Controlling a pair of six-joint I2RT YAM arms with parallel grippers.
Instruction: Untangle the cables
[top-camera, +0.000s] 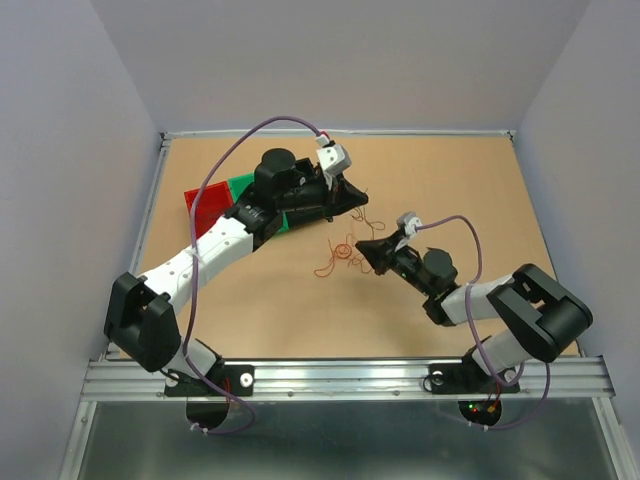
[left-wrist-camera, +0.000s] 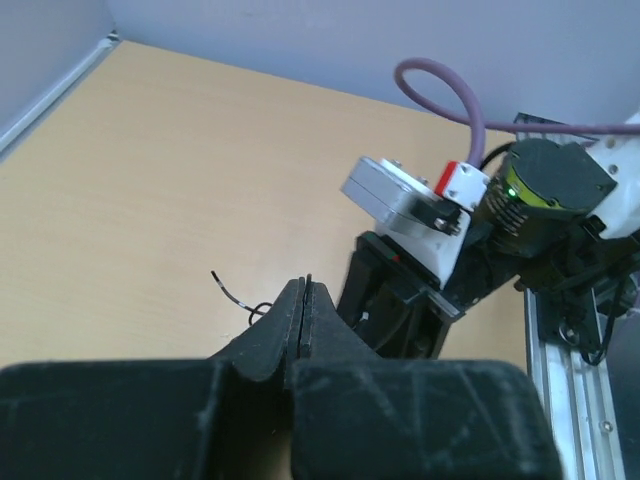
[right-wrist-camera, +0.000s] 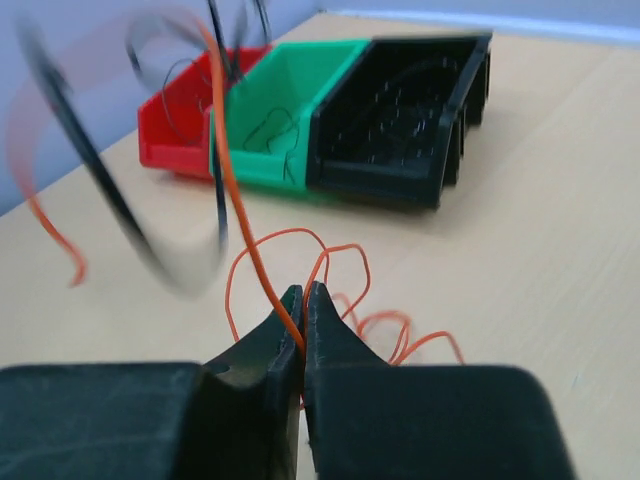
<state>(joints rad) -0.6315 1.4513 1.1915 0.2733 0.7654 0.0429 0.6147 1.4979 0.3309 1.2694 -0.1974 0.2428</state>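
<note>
My left gripper has its fingers higher than the black bin (top-camera: 304, 212), which is to their left in the top view, so next it should move over the bin, lower and release the cable.
The cables (top-camera: 335, 257) are thin orange and dark loops, the orange ones hanging from the right gripper and the dark ones from the left. My right gripper (right-wrist-camera: 304, 287) (top-camera: 360, 247) is shut on an orange cable (right-wrist-camera: 237, 208), which climbs from the jaws up out of view; more orange loops hang in the air behind the fingertips. Blurred dark strands hang close to the right wrist camera at the upper left. My left gripper (left-wrist-camera: 303, 282) (top-camera: 360, 196) is above and behind the orange loops, its jaws pressed together on the dark ones. A dark strand (left-wrist-camera: 229, 294) curls out beside its left finger.
Red (right-wrist-camera: 170, 130), green (right-wrist-camera: 275, 110) and black (right-wrist-camera: 400, 110) bins stand in a row at the back left, the green one holding a thin wire. The left arm lies over them in the top view. Lilac arm cables arch above both wrists.
</note>
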